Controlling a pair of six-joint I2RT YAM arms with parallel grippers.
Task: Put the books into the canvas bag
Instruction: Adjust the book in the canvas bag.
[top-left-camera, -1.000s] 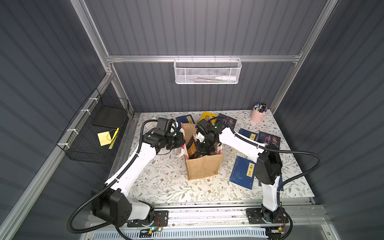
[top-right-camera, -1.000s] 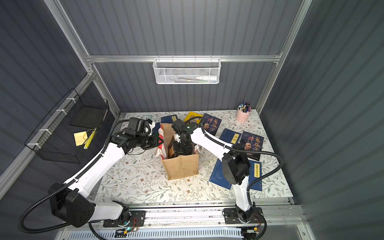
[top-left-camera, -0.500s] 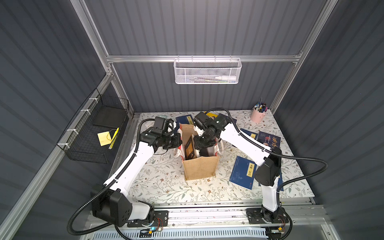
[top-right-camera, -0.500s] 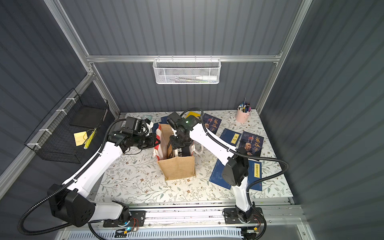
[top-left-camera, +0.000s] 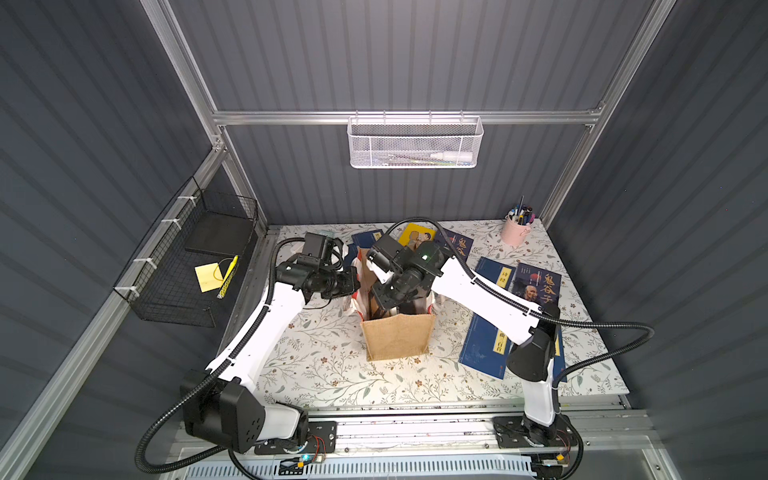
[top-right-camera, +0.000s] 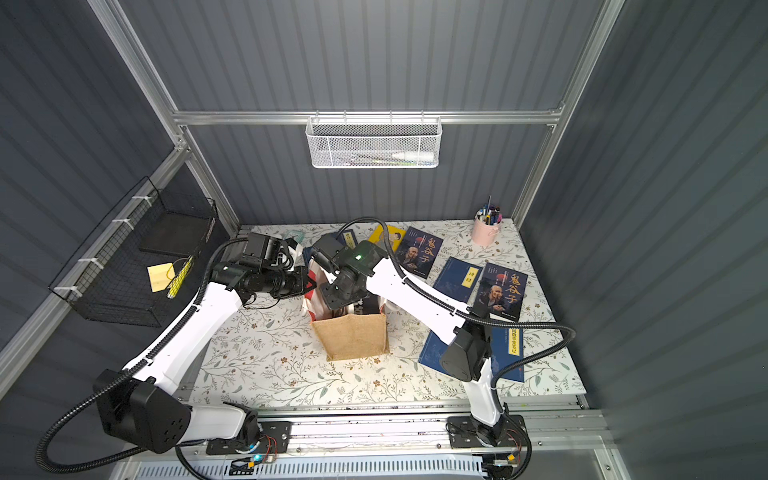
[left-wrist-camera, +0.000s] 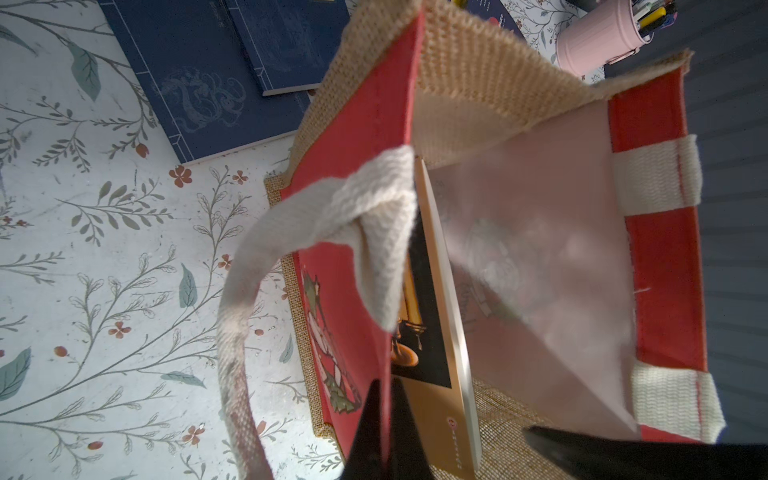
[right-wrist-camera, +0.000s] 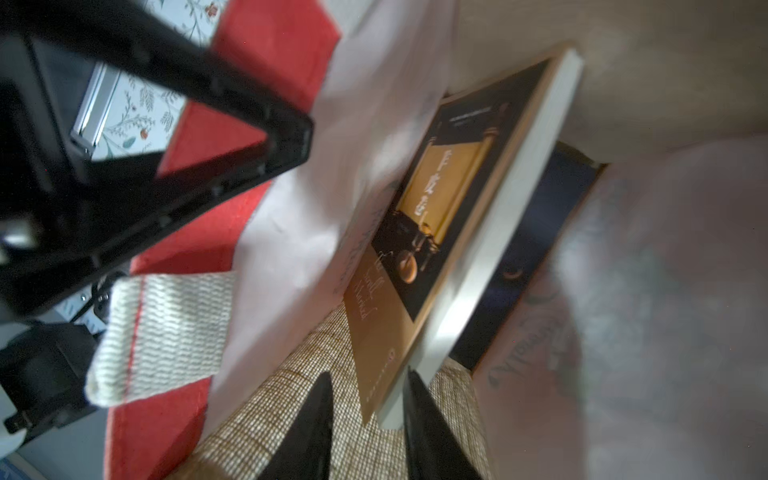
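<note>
My left gripper draws the red panel's rim (top-left-camera: 355, 296) (left-wrist-camera: 389, 364) toward the black wire basket's side next and releases it there, as the book already stands inside.
The canvas bag (top-left-camera: 399, 340) (top-right-camera: 351, 336) stands upright mid-table, mouth open. My left gripper (left-wrist-camera: 386, 411) (top-left-camera: 353, 282) is shut on the rim of its red side panel (left-wrist-camera: 353, 166), beside a white handle (left-wrist-camera: 332, 216). My right gripper (right-wrist-camera: 368, 374) (top-right-camera: 332, 301) reaches down into the bag. It is open, its jaws either side of the corner of a brown-and-black book (right-wrist-camera: 436, 208) (left-wrist-camera: 432, 332) that stands against the left-held panel. A navy book (right-wrist-camera: 536, 232) stands behind it. More books (top-left-camera: 490, 340) (top-left-camera: 538, 282) (top-right-camera: 419, 251) lie on the table.
A pink pen cup (top-left-camera: 515, 230) stands at the back right corner. A white mesh basket (top-left-camera: 413, 141) hangs on the back wall. On the left wall hangs a black wire basket (top-left-camera: 187, 266) with a yellow sticky note (top-left-camera: 208, 276). Two navy books (left-wrist-camera: 216, 83) lie behind the bag.
The right jaws have come off the brown-and-black book, which now stands in the bag. The left gripper has drawn the bag's side slightly leftwards and kept its hold.
</note>
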